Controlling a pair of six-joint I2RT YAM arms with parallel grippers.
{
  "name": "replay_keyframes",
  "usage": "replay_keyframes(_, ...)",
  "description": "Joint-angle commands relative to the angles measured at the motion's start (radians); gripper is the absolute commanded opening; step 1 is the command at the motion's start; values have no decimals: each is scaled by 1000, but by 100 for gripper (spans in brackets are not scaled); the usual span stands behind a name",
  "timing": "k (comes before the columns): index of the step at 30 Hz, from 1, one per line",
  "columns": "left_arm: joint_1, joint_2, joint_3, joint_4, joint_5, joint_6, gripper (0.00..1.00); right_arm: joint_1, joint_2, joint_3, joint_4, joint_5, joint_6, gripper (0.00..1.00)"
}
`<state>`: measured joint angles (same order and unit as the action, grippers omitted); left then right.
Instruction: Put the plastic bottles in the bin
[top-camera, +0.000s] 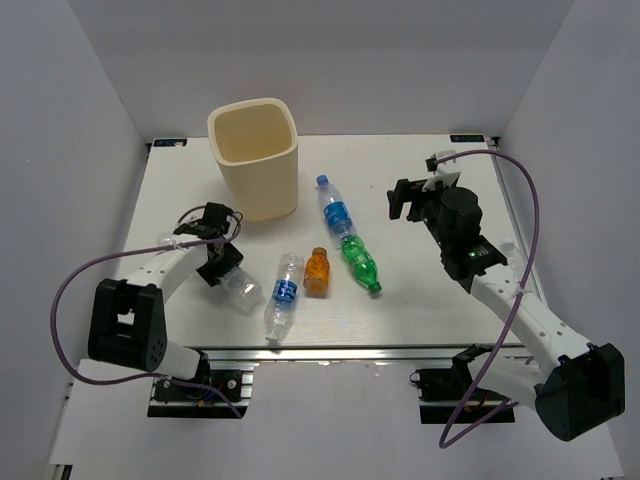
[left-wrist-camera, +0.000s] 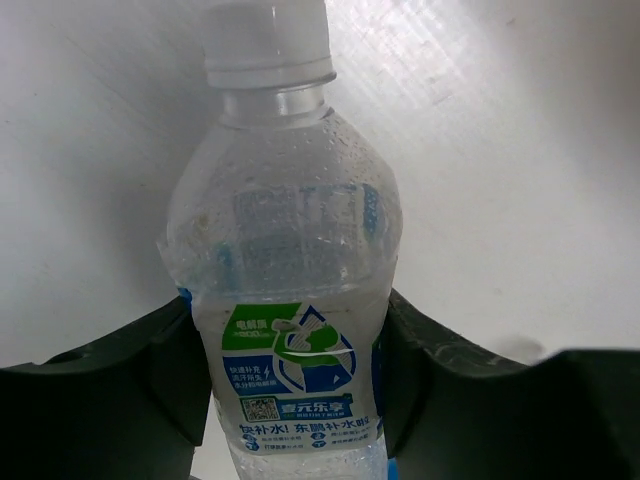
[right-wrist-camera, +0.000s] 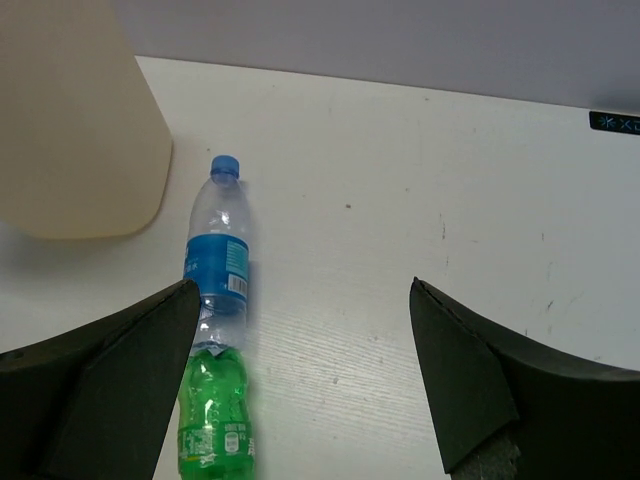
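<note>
The green bottle (top-camera: 360, 263) lies nearer my base than my open right gripper, so that gripper will next tilt down, move back and lower onto the bottle's label.
The cream bin (top-camera: 253, 155) stands at the back left and also shows in the right wrist view (right-wrist-camera: 70, 120). My left gripper (top-camera: 222, 265) is shut on a clear bottle (left-wrist-camera: 285, 250) with a white cap and a green and blue label, low over the table near its front left (top-camera: 240, 290). A clear bottle with a blue cap (top-camera: 335, 210) and a green bottle (top-camera: 360, 263) lie end to end at the centre. An orange bottle (top-camera: 317, 271) and another clear bottle (top-camera: 283, 295) lie in front. My right gripper (top-camera: 405, 198) is open and empty, right of the blue-capped bottle (right-wrist-camera: 220, 260) and the green bottle (right-wrist-camera: 213, 420).
White walls close in the table on the left, back and right. The table's front edge is a metal rail (top-camera: 330, 352) just beyond the nearest clear bottle. Purple cables loop off both arms.
</note>
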<state>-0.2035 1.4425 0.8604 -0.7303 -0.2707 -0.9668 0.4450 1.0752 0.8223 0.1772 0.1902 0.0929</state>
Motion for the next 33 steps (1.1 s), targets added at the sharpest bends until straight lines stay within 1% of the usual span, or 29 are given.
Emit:
replay_keyframes(1,-7,-115,113,-56,-64,28,44,-3,-20,-3,4,2,-15,89)
replay_keyframes(3,-13,-146,167,-89,-102,36,41,-3,-27,-6,-2,-3,-13,89)
replay_keyframes(4,-14,-160,222,-121,-145,42,40,-5,-31,-12,-4,-9,-16,89)
replay_keyframes(6,-16,-203,276,-150,-186,45,40,-5,-46,-23,-4,-27,-18,89)
replay_keyframes(7,-14,-215,326,-161,-202,53,39,-5,-52,-32,-4,-35,-19,89)
replay_keyframes(8,-16,-247,350,-169,-228,56,37,-5,-61,-38,-5,-46,-22,89)
replay_keyframes(9,-16,-263,370,-164,-237,62,36,-5,-66,-43,-5,-57,-30,89)
replay_keyframes(12,-14,-318,456,-94,-263,106,36,-5,-72,-55,-5,-100,-38,89)
replay_keyframes(15,-14,-318,578,11,-263,164,35,-5,-60,-66,1,-161,-54,89)
replay_keyframes(16,-16,-295,604,47,-254,201,36,-5,-57,-72,13,-204,-59,89)
replay_keyframes(17,-14,-277,668,99,-246,209,35,-5,-46,-89,19,-236,-62,89)
replay_keyframes(18,-14,-252,699,124,-236,221,35,-5,-41,-97,24,-260,-64,89)
replay_keyframes(19,-16,-201,725,190,-190,255,35,-5,-38,-104,34,-305,-64,89)
replay_keyframes(21,-16,-144,785,251,-159,273,36,-5,-23,-126,42,-333,-61,89)
replay_keyframes(22,-16,-83,802,297,-141,296,38,-3,-15,-132,39,-339,-58,89)
replay_keyframes(24,-14,-12,871,312,-131,310,40,-3,11,-147,25,-347,-50,89)
replay_keyframes(26,-14,88,939,307,-73,349,41,4,52,-160,22,-377,-35,89)
replay_keyframes(28,-16,139,953,350,9,384,45,12,89,-166,22,-385,-30,90)
replay_keyframes(29,-16,182,962,354,16,390,52,26,129,-164,19,-371,-25,89)
replay_keyframes(30,-16,206,979,351,11,398,55,34,149,-163,18,-364,-24,89)
replay_keyframes(31,-16,234,1041,315,2,407,60,40,167,-158,18,-362,-27,89)
replay_keyframes(32,-16,260,1077,295,1,418,76,55,202,-157,21,-362,-28,89)
replay_keyframes(33,-16,303,1109,278,7,425,85,63,219,-153,34,-363,-30,89)
